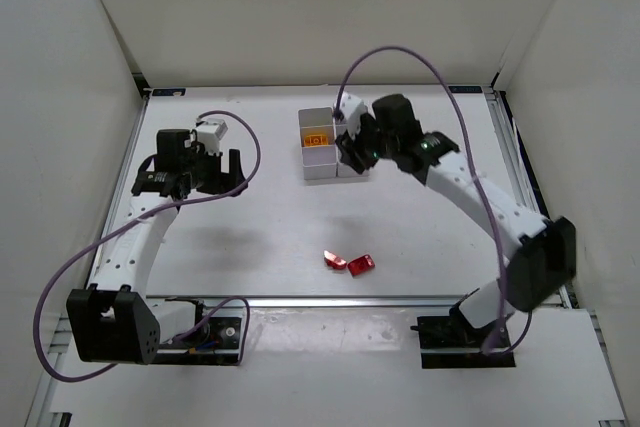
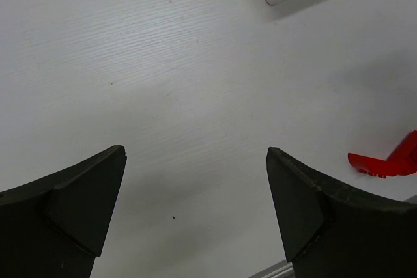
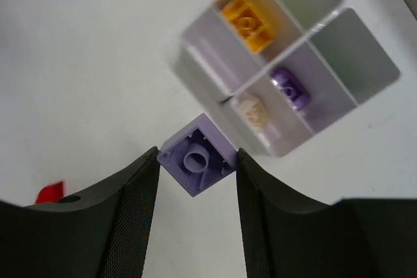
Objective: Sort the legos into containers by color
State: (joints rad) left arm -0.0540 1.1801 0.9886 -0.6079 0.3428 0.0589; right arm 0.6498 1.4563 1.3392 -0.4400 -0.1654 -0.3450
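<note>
My right gripper should next move outward and lower to release the color match at the bin with the purple lego (image 3: 315,99), which is outward and below.
My right gripper (image 3: 197,155) is shut on a pale purple lego (image 3: 195,161), held by two opposite corners with its hollow underside facing the camera, just off the near edge of the white containers (image 3: 339,105). The bins hold an orange lego (image 3: 247,24), a purple lego (image 3: 290,88) and a tan lego (image 3: 253,110). From above, the right gripper (image 1: 352,155) covers the right side of the containers (image 1: 320,171). Two red legos (image 1: 334,261) (image 1: 362,264) lie on the table. My left gripper (image 2: 195,174) is open and empty above bare table; a red lego (image 2: 391,161) shows at its right.
The left gripper (image 1: 222,171) hovers to the left of the containers. White walls enclose the table on the left, back and right. A metal rail (image 1: 400,302) runs along the near edge. Purple cables loop over both arms.
</note>
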